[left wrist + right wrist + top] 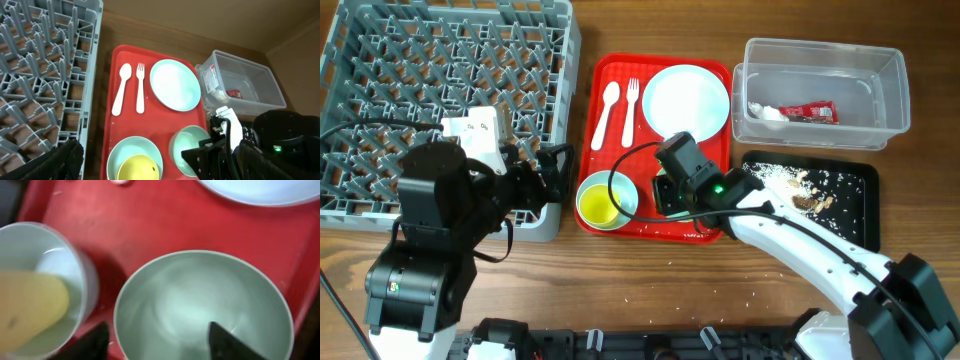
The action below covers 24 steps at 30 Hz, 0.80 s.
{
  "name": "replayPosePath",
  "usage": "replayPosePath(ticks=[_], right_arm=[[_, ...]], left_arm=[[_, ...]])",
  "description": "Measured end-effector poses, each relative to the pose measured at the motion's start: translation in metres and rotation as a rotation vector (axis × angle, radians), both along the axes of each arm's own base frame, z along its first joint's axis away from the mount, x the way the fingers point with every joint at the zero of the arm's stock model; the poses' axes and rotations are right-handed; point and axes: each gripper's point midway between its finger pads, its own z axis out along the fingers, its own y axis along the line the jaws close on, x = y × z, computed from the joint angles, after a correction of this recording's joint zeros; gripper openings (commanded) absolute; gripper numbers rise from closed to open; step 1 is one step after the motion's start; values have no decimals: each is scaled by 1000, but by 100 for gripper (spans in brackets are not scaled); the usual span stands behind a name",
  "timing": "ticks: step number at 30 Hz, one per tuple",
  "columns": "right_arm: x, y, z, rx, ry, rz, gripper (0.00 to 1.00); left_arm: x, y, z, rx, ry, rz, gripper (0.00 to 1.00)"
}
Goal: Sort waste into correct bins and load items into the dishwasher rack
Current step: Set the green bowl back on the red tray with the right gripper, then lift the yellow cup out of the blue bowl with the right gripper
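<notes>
My left gripper has the cup to its right in the overhead view, so it will next swing and tilt toward my right gripper and close on the yellow cup (pixel 598 207) (pixel 139 168).
A pale-blue bowl (pixel 200 305) sits on the red tray (pixel 660 70), and it also shows in the left wrist view (pixel 187 145). My right gripper (pixel 162 342) is open just above it, with one finger outside the bowl's left rim and one inside. Beside it, a second bowl (pixel 623 190) holds the yellow cup (pixel 598 207). The plate (pixel 685 98), spoon (pixel 608 112) and fork (pixel 630 108) lie on the tray's far half. My left gripper (pixel 558 172) hovers open and empty between the grey rack (pixel 380 60) and the tray.
The clear tub (pixel 890 90) at the back right holds the red wrapper (pixel 810 112) and the white scrap (pixel 767 112). The black tray (pixel 860 215) in front of it holds crumbs (pixel 800 185). A few crumbs lie on the table near the front edge.
</notes>
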Motion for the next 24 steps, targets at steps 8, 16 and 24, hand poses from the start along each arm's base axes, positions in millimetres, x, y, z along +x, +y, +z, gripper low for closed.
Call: replayPosePath(ticks=[8, 16, 24], right_arm=[[-28, 74, 73, 408, 88, 194, 53], [-20, 93, -3, 331, 211, 135, 23], [-21, 89, -22, 298, 256, 109, 4]], left_arm=[[0, 0, 0, 0, 0, 0, 100], [0, 0, 0, 0, 0, 0, 100], [-1, -1, -1, -2, 4, -3, 100]])
